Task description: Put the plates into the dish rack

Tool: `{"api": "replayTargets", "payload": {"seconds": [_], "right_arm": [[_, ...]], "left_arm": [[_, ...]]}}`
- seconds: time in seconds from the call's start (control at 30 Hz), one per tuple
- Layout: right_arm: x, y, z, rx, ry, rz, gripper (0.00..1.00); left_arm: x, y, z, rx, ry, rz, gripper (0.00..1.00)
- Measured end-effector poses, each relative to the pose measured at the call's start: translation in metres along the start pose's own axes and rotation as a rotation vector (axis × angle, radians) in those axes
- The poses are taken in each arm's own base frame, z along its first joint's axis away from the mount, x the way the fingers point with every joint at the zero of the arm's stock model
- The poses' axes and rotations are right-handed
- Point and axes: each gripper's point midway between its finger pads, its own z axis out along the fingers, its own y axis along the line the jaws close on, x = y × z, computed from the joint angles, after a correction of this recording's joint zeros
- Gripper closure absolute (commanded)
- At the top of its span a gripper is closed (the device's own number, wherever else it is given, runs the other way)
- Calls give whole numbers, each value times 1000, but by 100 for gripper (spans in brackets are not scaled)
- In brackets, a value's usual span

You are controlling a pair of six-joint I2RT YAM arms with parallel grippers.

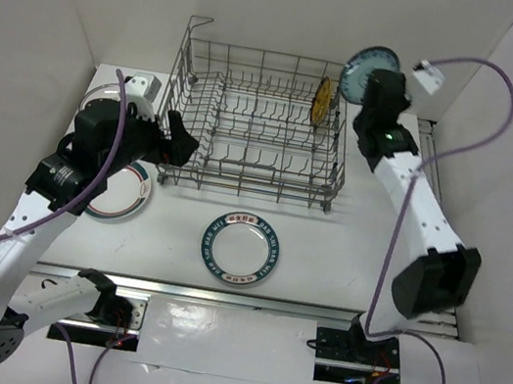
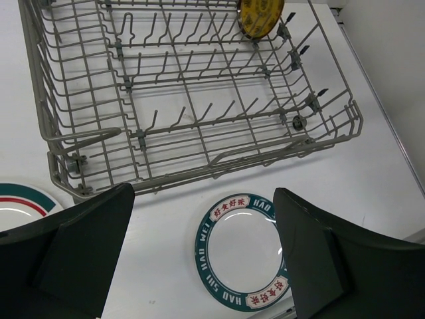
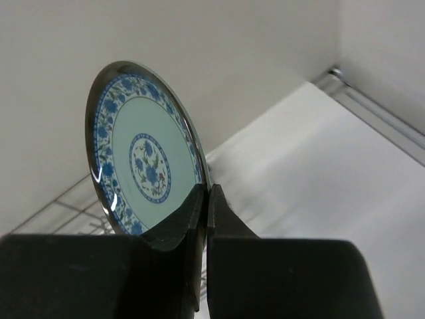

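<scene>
Next, my right gripper moves across, lowers and lets go. The dish rack's wires beside the yellow plate stand empty below it and to its left in the top view.
The grey wire dish rack stands at the back of the table, also in the left wrist view. A yellow plate stands upright in its far right corner. My right gripper is shut on the teal-blue patterned plate, held on edge above the rack's far right corner. My left gripper is open and empty at the rack's left end. The lettered-rim plate lies flat in front of the rack. The teal-rimmed plate lies under my left arm.
A plate lies at the back left beside the rack. White walls enclose the table on the left, back and right. A metal rail runs along the near edge.
</scene>
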Motion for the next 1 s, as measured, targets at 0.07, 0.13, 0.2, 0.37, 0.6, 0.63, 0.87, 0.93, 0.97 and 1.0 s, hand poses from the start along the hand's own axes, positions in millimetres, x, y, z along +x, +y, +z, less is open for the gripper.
{"api": "replayTargets", "payload": {"seconds": [0.07,0.13,0.2,0.37,0.6,0.63,0.87,0.93,0.97,1.0], "right_arm": [[15,42,3,-54,20,-86,100],[28,82,9,-95,20,-166,100],[44,112,14,-114,19,-247,100],[94,145,20,-116,38,-445,100],[111,137,22,-39,8,-629,100],[108,136,23,-28,-1,-634,100],[95,131,25,34,-55,-641,100],[93,130,26,49,-71,-636,100],[93,130,26,53,-78,-635,100],[93,131,27,60,-86,-633,100]], "left_arm": [[-1,2,0,-10,-4,0,0],[-1,3,1,-18,-4,-1,0],[0,5,2,-25,-1,-1,0],[3,6,5,-32,12,-1,0],[5,6,6,-33,20,-1,0],[5,7,7,-33,22,-1,0],[6,7,7,-34,24,-2,0],[6,7,7,-34,24,-2,0],[6,7,7,-34,24,-2,0],[6,7,7,-34,24,-2,0]]}}
